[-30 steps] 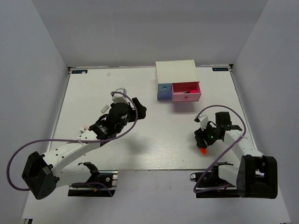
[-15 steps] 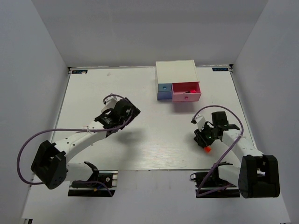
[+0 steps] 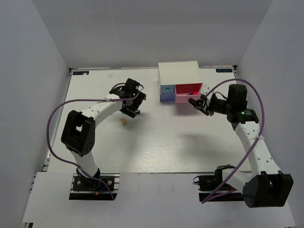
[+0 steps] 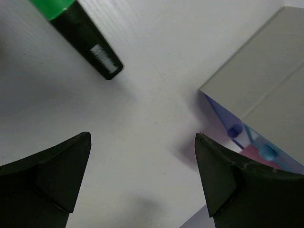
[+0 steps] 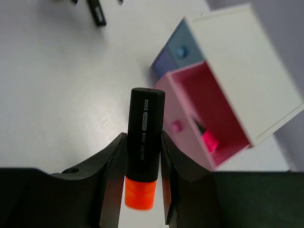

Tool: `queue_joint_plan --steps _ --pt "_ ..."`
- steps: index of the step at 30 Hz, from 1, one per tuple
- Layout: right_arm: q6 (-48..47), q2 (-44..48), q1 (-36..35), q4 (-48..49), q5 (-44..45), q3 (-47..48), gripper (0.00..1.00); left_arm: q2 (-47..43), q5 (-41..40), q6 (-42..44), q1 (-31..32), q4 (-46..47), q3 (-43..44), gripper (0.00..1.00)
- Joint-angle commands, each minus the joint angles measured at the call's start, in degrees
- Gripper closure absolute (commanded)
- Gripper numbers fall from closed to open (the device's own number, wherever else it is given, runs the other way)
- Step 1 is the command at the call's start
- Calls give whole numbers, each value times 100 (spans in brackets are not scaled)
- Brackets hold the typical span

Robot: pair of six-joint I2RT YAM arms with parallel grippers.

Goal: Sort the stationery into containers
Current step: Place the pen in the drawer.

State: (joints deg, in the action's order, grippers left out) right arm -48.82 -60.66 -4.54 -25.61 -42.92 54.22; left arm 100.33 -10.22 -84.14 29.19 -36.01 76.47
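The black marker moves outward with my right gripper next, past the front edge of the pink drawer [image 5: 190,111] and over the opening. My right gripper then opens.
My right gripper [image 5: 144,161] is shut on the black marker with the orange end [image 5: 142,142] and holds it in the air just in front of the open pink drawer [image 5: 190,111]. A pink-ended marker [image 5: 208,138] lies in that drawer. In the top view this gripper [image 3: 198,104] hangs at the drawer's right front corner [image 3: 189,93]. My left gripper [image 4: 142,180] is open and empty over the table, left of the white box [image 4: 266,80]. The green-ended marker [image 4: 85,38] lies just beyond its fingers. The tan block [image 3: 123,122] lies near the left gripper [image 3: 131,105].
The small blue drawer [image 3: 166,89] is shut, left of the pink one, with the blue-purple front [image 3: 166,97] below it. The white box [image 3: 178,73] stands at the table's far edge. Grey walls close in the table on three sides.
My right gripper has carried the orange marker from the near right of the table up to the pink drawer. My left arm has lowered its gripper and turned it.
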Motion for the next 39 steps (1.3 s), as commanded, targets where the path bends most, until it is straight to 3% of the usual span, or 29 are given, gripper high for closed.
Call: queue_joint_plan --steps 1,9,19,23,30,35,39 --pt "136 -410 -12 1118 -778 396 98 56 424 -208 -150 -531 184 0" --pt "-216 -1631 -56 2673 -1052 1273 99 171 538 -261 -344 -451 307 0" --pt "-1235 -2617 -4 2323 -1430 1627 94 223 697 -314 -458 -652 246 0" --pt "-1157 -2924 -12 2289 -1509 1724 86 338 697 -314 -511 -846 395 0" --pt "-1148 -2960 -4 2182 -1430 1636 50 443 697 -314 -511 -960 395 0" --pt "-893 -2758 -12 2305 -1395 1444 46 627 627 -314 -511 -1092 579 0" --pt "-6 -2460 49 2929 -1369 1162 44 829 626 -314 -564 -1364 887 0"
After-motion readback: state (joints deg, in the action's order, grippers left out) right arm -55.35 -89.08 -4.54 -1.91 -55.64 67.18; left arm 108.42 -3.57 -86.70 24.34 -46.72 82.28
